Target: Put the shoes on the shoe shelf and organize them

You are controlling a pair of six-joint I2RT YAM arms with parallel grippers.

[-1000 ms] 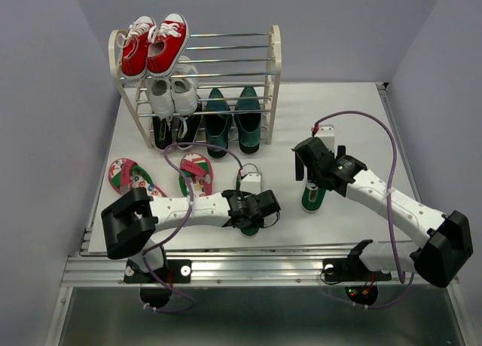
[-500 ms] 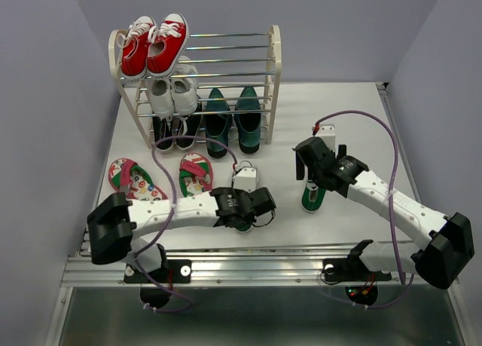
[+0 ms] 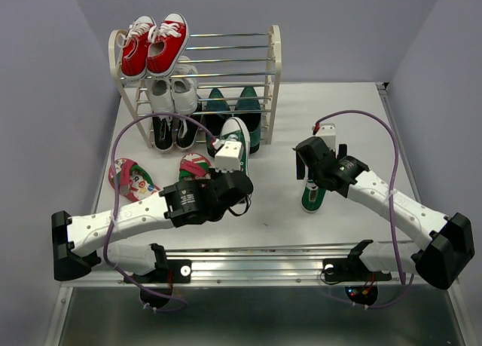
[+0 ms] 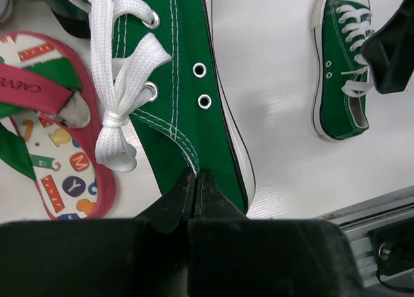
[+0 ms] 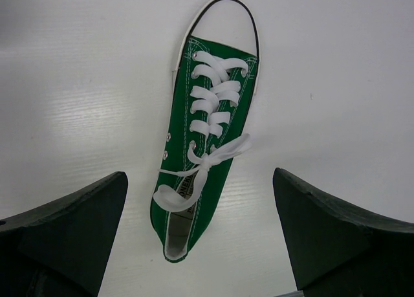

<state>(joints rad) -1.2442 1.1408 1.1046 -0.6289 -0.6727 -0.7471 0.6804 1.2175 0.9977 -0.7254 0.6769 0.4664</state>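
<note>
The top shelf's rails are bare beside the red sneakers, so the robot's left gripper should move up and outward over them and release the green sneaker.
My left gripper (image 3: 228, 167) is shut on the heel edge of a green canvas sneaker (image 3: 235, 131) and holds it in the air in front of the shoe shelf (image 3: 275, 59). In the left wrist view the jaws (image 4: 195, 178) pinch the sneaker's (image 4: 178, 64) collar. The other green sneaker (image 3: 313, 197) lies on the table; my right gripper (image 3: 310, 176) hovers over it, open and empty, as the right wrist view shows (image 5: 200, 242) over the sneaker (image 5: 207, 148). Dark green loafers (image 3: 247, 112) sit on the bottom tier. Two flip-flops (image 3: 129, 176) (image 3: 194, 165) lie on the table at the left.
Red sneakers (image 3: 154, 44) sit on the top tier, white sneakers (image 3: 172, 93) on the middle tier and dark shoes (image 3: 172, 131) on the bottom left. A purple cable loops over each arm. The table's metal front rail (image 3: 256, 267) runs beneath the arms' bases.
My left gripper has lifted the green sneaker off the table's front and carried it back toward the shelf; the left arm swung left. The right arm has not moved.
</note>
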